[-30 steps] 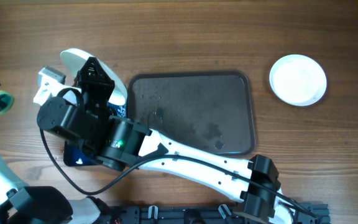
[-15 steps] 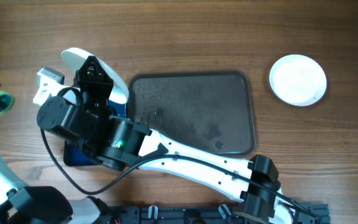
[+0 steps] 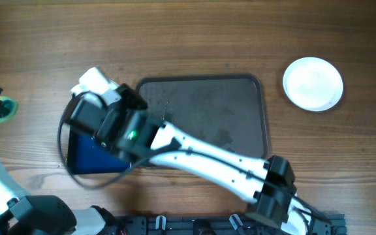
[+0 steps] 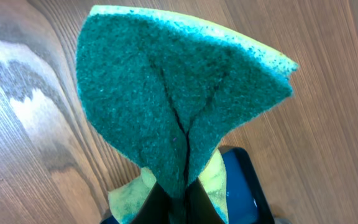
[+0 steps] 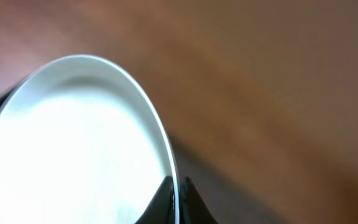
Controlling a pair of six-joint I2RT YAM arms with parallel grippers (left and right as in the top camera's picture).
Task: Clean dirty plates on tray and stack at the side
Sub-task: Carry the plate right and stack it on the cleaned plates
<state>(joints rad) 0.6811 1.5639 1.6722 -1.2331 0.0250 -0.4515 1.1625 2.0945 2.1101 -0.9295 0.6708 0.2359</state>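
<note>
My left gripper will move across to the blue tray (image 4: 241,190), lower and release the sponge (image 4: 179,87), because the grey tray is empty and the blue one is below and to the right of my gripper in the overhead view.
My right gripper (image 5: 176,202) is shut on the rim of a plain white plate (image 5: 73,149), seen blurred in the right wrist view. In the overhead view my right arm (image 3: 109,121) hides that plate, near the left end of the dark grey tray (image 3: 240,98), which holds no plate. Another plain white plate (image 3: 313,83) lies on the table at the far right. My left gripper (image 4: 179,208) is shut on a folded green and yellow sponge (image 4: 179,87). It shows at the far left edge in the overhead view (image 3: 2,108).
A smaller glossy blue tray (image 3: 83,153) lies left of the grey tray, partly under my right arm, and shows below the sponge in the left wrist view (image 4: 244,186). The wooden table (image 3: 194,32) extends behind.
My right wrist has turned and swung right toward the grey tray. The tilted plate seen left of the tray before is now hidden beneath it. The left arm has not moved.
</note>
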